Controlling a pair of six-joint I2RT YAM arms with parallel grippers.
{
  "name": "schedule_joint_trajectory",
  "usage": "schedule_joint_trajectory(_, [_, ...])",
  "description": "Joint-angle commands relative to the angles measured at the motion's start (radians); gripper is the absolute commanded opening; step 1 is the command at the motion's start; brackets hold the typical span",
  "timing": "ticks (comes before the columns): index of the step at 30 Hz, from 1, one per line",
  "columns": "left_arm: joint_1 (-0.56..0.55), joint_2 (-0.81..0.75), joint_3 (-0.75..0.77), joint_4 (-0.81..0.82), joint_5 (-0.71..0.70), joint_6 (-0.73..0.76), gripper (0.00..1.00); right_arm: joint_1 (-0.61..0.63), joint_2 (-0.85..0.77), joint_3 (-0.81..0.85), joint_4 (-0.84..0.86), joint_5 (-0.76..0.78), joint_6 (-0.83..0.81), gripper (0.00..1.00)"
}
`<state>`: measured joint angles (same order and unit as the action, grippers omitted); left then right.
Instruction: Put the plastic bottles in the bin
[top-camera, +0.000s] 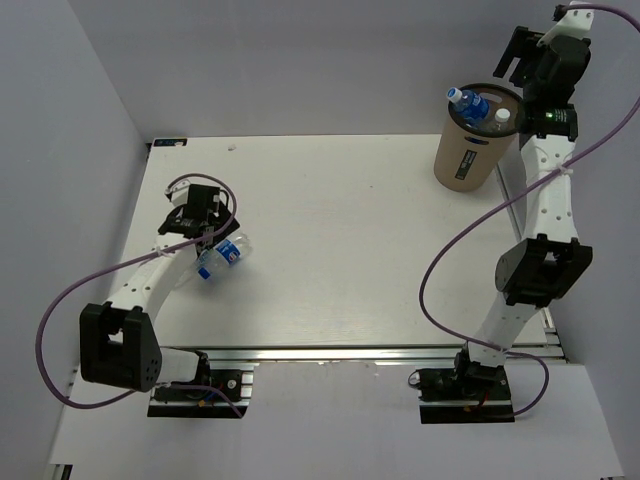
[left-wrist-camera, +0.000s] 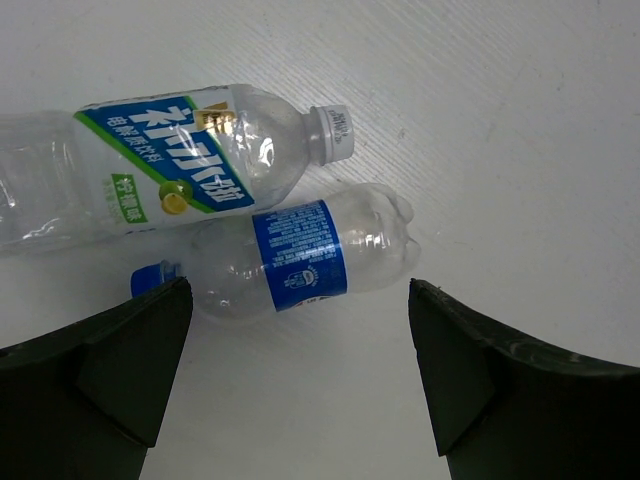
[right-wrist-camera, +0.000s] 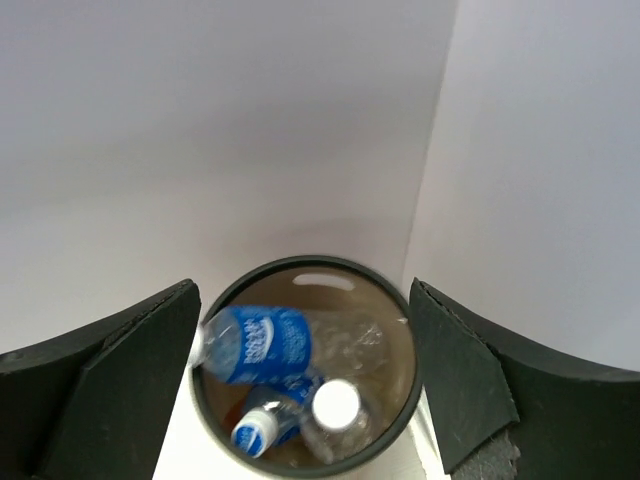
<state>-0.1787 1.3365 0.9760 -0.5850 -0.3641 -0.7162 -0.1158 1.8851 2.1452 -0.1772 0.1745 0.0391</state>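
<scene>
Next, my left gripper's fingers turn and lower astride the clear part of the bottle by its cap. The smaller bottle lies below them, its length running from finger to finger.
Two clear plastic bottles lie side by side on the white table. In the left wrist view the larger one has a blue and green label and a white cap; the smaller one has a blue label and blue cap. In the top view they lie just by my left gripper. My left gripper is open and empty above them, close to the smaller one. The tan bin stands at the far right and holds several bottles. My right gripper is open and empty above the bin.
Grey walls enclose the table on the left, back and right. The bin stands close to the right wall and to my right arm. One bottle sticks out over the bin's rim.
</scene>
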Motion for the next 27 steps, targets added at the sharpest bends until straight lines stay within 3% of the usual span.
schedule_joint_trajectory(1, [-0.001,-0.042,-0.022,-0.05,-0.055,-0.052,0.98,-0.002,-0.07,-0.059,-0.002,-0.082,0.054,0.89])
schedule_joint_trajectory(9, [-0.001,-0.048,-0.097,0.022,-0.013,-0.04,0.98,0.002,-0.237,-0.26,0.01,-0.426,0.192,0.89])
schedule_joint_trajectory(15, [-0.001,-0.016,-0.134,0.142,0.077,0.038,0.98,0.013,-0.352,-0.43,0.077,-0.506,0.225,0.89])
schedule_joint_trajectory(27, [-0.001,0.09,-0.171,0.24,0.129,0.087,0.98,0.013,-0.466,-0.545,0.087,-0.543,0.209,0.89])
